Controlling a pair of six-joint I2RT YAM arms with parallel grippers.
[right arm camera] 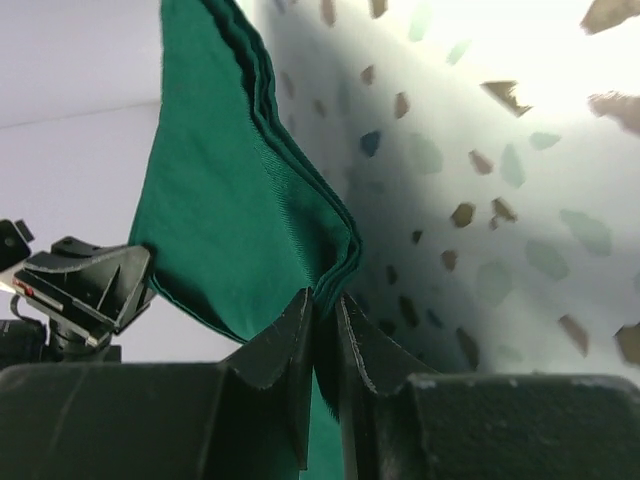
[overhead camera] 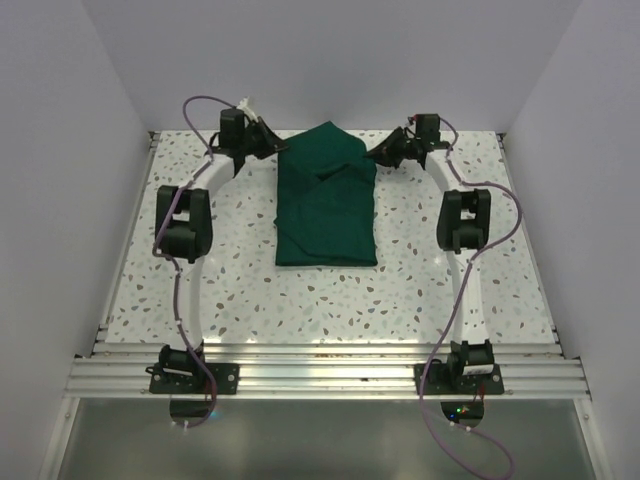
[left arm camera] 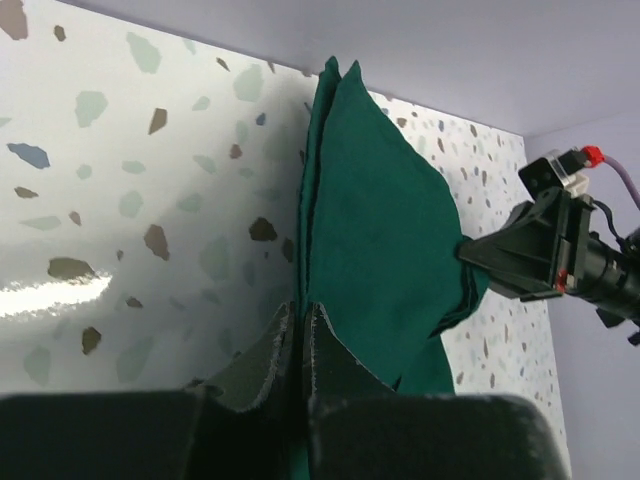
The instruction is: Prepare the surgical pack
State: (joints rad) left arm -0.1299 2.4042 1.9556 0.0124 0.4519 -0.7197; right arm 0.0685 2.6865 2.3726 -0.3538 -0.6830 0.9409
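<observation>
My left gripper should next pull the drape's lifted corner back and down over the drape's near end [overhead camera: 287, 242] and release it there, since the near end lies flat below and back.
The surgical pack [overhead camera: 326, 205] is a dark green cloth drape folded into a rectangular bundle in the middle of the table. Its far end is lifted off the table. My left gripper [overhead camera: 277, 148] is shut on the far left corner of the drape [left arm camera: 380, 230]. My right gripper [overhead camera: 375, 153] is shut on the far right corner, where several cloth layers [right arm camera: 250, 190] sit between the fingers. Each wrist view shows the other gripper across the cloth. The steel tray, instruments and gauze pads are hidden or out of view.
The speckled white table [overhead camera: 230, 290] is boxed in by white walls at the back and sides. An aluminium rail [overhead camera: 320, 370] with the arm bases runs along the near edge. Purple cables [overhead camera: 190, 105] loop off both arms.
</observation>
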